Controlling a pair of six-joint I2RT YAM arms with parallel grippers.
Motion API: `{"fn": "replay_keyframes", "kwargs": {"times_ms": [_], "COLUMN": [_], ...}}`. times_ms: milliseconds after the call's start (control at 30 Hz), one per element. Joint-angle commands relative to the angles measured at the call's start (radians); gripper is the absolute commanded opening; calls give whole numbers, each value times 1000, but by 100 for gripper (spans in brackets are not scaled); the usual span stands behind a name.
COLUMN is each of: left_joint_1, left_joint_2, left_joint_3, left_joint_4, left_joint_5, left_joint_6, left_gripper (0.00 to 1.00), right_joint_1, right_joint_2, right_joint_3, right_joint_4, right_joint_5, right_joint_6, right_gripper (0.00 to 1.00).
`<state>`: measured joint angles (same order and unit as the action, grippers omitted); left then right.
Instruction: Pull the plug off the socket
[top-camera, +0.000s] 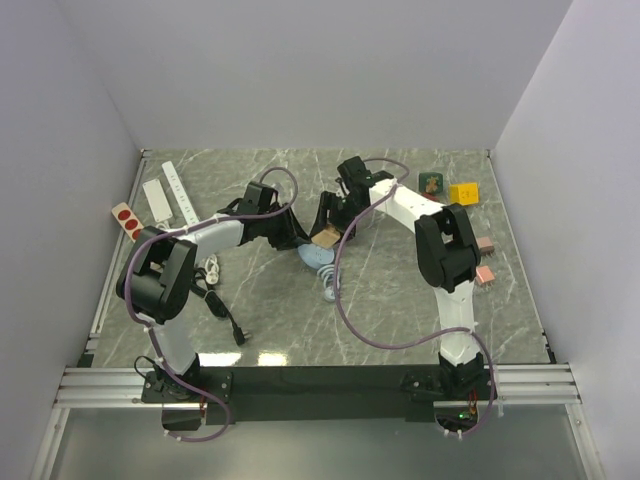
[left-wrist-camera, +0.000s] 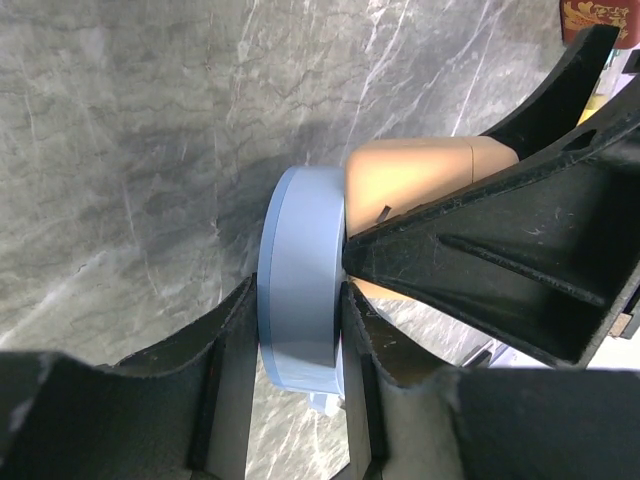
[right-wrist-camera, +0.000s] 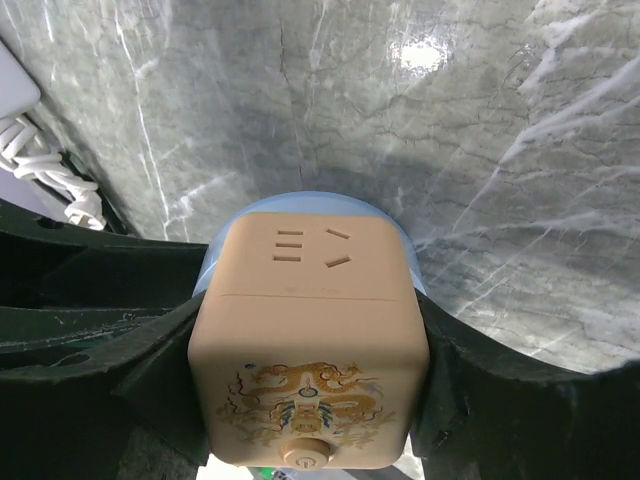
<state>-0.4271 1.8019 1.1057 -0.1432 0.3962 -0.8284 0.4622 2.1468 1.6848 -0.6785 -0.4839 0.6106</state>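
The left gripper should hold the round blue socket (top-camera: 326, 237) still next while the right gripper pulls the plug off it. The left gripper will then carry the socket left in the top view and outward, and let go of it beside the long white strip, where the tabletop is bare.
A tan cube plug (right-wrist-camera: 310, 350) with a dragon print and a round button is joined to a flat round light-blue socket (left-wrist-camera: 298, 290). My left gripper (left-wrist-camera: 297, 330) is shut on the socket's rim, one finger on each flat face. My right gripper (right-wrist-camera: 310, 340) is shut on the plug, its black fingers (right-wrist-camera: 120, 350) pressed against two opposite sides. In the top view both grippers meet mid-table: left gripper (top-camera: 288, 233), right gripper (top-camera: 333, 222), socket (top-camera: 326, 237), plug (top-camera: 312, 256). The socket's pale blue coiled cable (top-camera: 330, 285) trails toward the near side.
White power strips (top-camera: 165, 195) and a red-buttoned strip (top-camera: 127, 220) lie at the far left. A white cable (top-camera: 210, 268) and a black cord (top-camera: 225, 315) sit by the left arm. A yellow block (top-camera: 463, 192), a green item (top-camera: 431, 182) and pink blocks (top-camera: 484, 260) are on the right.
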Motion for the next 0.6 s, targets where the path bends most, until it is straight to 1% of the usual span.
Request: {"fn": "replay_keyframes", "kwargs": {"times_ms": [0, 33, 67, 167, 200, 267, 300, 367, 400, 467, 500, 533, 567], "left_joint_1": [-9, -9, -9, -9, -9, -9, -9, -9, -9, -9, -9, -9, -9], "left_joint_2": [8, 7, 5, -1, -6, -7, -9, -12, -13, -13, -10, -10, -9], "left_joint_3": [-1, -9, -15, -50, -59, -89, -99, -124, -138, -144, -147, -145, -142], "left_joint_4": [-9, -9, -4, 7, 16, 22, 28, 33, 39, 39, 37, 36, 34], "left_joint_5": [-10, -10, -10, -13, -11, -11, -11, -13, -11, -11, -13, -17, -17], "left_joint_6": [28, 29, 28, 25, 23, 20, 21, 21, 22, 20, 20, 21, 22], "left_gripper": [0, 1, 0, 0, 0, 1, 0, 0, 0, 0, 1, 0, 0], "right_joint_1": [-7, -16, -23, -62, -74, -120, -138, -174, -201, -212, -209, -204, -197], "right_joint_2": [-8, -8, 2, 40, 56, 105, 122, 175, 191, 196, 177, 153, 90], "right_joint_3": [62, 72, 84, 176, 247, 324, 392, 458, 520, 535, 509, 466, 416], "right_joint_4": [-12, -26, -33, -116, -175, -229, -271, -312, -349, -355, -345, -285, -244], "right_joint_5": [8, -1, -28, -70, -76, -88, -119, -154, -157, -160, -150, -142, -134], "right_joint_6": [-21, -25, -31, -80, -115, -143, -155, -167, -175, -183, -183, -173, -163], "right_gripper": [24, 15, 0, 0, 0, 0, 0, 0, 0, 0, 0, 0, 0]}}
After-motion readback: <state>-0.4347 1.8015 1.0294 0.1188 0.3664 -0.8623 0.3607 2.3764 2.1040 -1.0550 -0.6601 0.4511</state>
